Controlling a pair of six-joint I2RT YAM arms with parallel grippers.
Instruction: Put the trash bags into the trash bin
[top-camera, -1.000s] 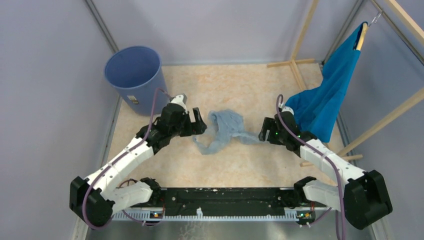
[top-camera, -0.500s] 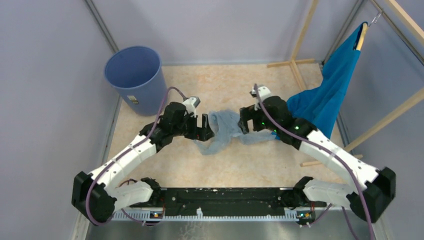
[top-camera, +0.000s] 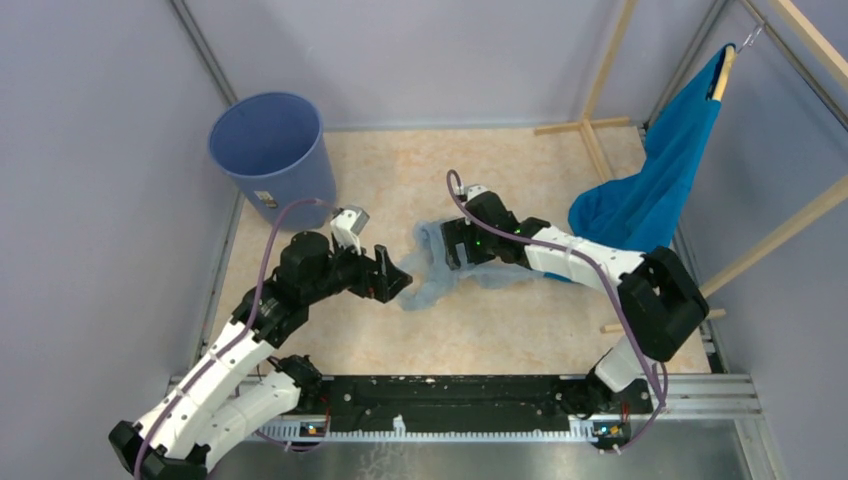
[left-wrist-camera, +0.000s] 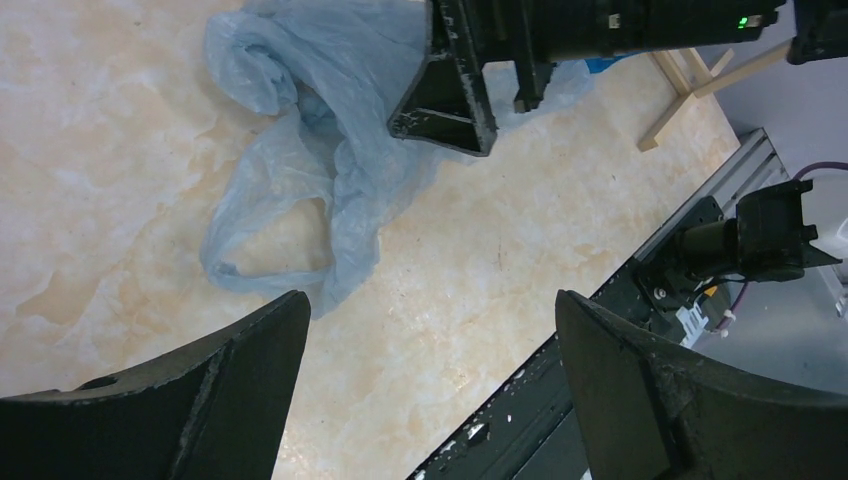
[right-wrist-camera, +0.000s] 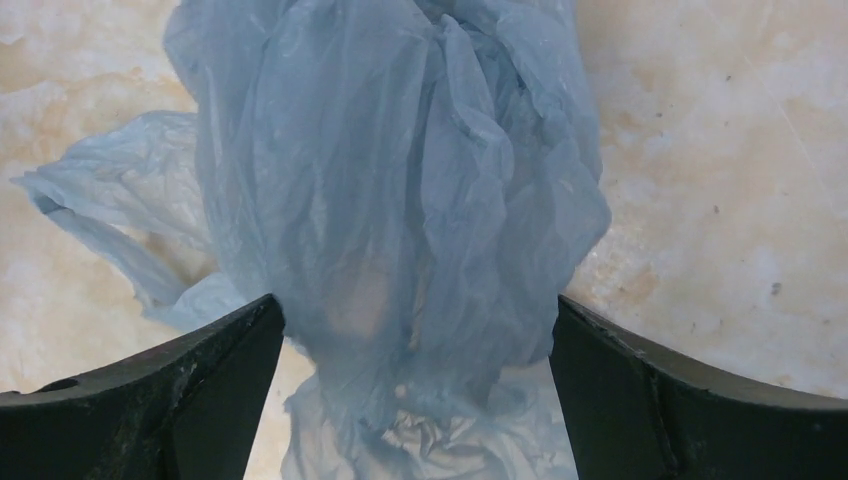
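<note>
The bag's bunched fold (top-camera: 461, 253) (right-wrist-camera: 425, 360) is just below the right gripper, between its open fingers, so the gripper will go down slightly onto it and close its fingers there.
The pale-blue translucent trash bag (top-camera: 440, 268) lies crumpled on the marble-patterned floor mid-table. It also shows in the left wrist view (left-wrist-camera: 320, 130) and fills the right wrist view (right-wrist-camera: 400, 190). My right gripper (top-camera: 453, 246) is open, its jaws standing either side of the bag's bunched middle, low over it. My left gripper (top-camera: 392, 277) is open and empty, just left of the bag's near tail. The round blue trash bin (top-camera: 270, 155) with a pale label stands upright at the back left, empty as far as I can see.
A teal-blue cloth (top-camera: 655, 180) hangs from a wooden hanger on a wooden frame (top-camera: 600, 120) at the right. Grey walls close in the sides and back. A black rail (top-camera: 450, 400) runs along the near edge.
My right arm has swung left and forward until its open jaws straddle the bag. My left gripper has pulled back toward the near left, away from the bag.
</note>
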